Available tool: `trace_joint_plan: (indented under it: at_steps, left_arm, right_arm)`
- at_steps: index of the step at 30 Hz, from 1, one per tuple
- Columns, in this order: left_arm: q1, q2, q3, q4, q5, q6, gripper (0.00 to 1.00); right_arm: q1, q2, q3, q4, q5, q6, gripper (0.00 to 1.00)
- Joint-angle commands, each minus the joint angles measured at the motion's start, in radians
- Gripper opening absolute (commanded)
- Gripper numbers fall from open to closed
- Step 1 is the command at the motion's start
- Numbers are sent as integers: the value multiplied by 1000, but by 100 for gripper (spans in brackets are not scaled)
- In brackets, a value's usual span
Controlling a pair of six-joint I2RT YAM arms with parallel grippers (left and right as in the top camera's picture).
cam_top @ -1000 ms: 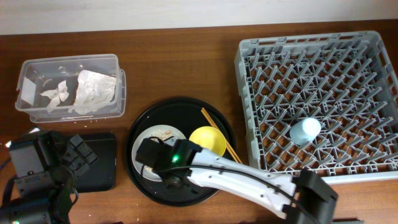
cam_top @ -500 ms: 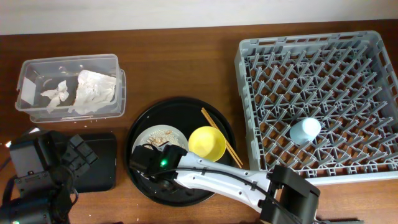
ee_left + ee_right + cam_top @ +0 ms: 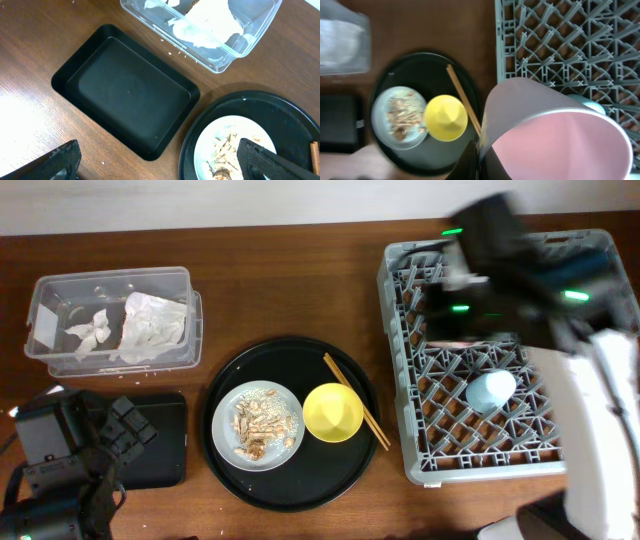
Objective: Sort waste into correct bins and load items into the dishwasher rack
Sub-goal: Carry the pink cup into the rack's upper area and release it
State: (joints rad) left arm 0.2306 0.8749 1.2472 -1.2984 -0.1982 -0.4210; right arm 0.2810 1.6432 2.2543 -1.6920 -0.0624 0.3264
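Observation:
My right gripper needs to move down over the empty pegs of the dishwasher rack next, tilt and let go of the pink cup (image 3: 560, 135), because those pegs are below it, beyond the light-blue cup.
My right gripper (image 3: 479, 159) is shut on the rim of the pink cup (image 3: 560, 135) and holds it high over the grey dishwasher rack (image 3: 600, 330), which also shows in the right wrist view (image 3: 600, 40). In the overhead view the right gripper (image 3: 475, 275) is a blur above the rack's left part. A light-blue cup (image 3: 491, 391) stands in the rack. The yellow bowl (image 3: 333, 412), the chopsticks (image 3: 355, 400) and the white plate (image 3: 225, 442) with food scraps (image 3: 258, 425) lie on the round tray. My left gripper (image 3: 160, 162) is open and empty beside the black rectangular tray (image 3: 125, 90).
The clear tub (image 3: 110, 275) at the back left holds crumpled white napkins (image 3: 150, 325). The round black tray (image 3: 290, 355) sits mid-table. The black rectangular tray (image 3: 165, 440) lies left of it, next to my left arm.
My right arm has swung from the round tray up and right to over the rack, carrying the pink cup. The plate with scraps is uncovered now. The left arm has not moved.

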Motion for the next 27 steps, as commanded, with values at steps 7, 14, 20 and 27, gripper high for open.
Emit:
trace_joint_plan:
  at_steps: [7, 14, 20, 27]
  left_arm:
    - [4, -4, 4, -2, 0, -12, 99]
    - [4, -4, 4, -2, 0, -13, 99]
    - [4, -4, 4, -2, 0, -13, 99]
    - [4, -4, 4, -2, 0, -13, 99]
  right_arm:
    - [-444, -65, -632, 132, -908, -650, 4]
    - [-653, 2, -792, 408, -1136, -683, 4]
    - [-668, 122, -792, 796, -1143, -435, 4]
    - [-681, 376, -792, 1171, -1318, -167, 4]
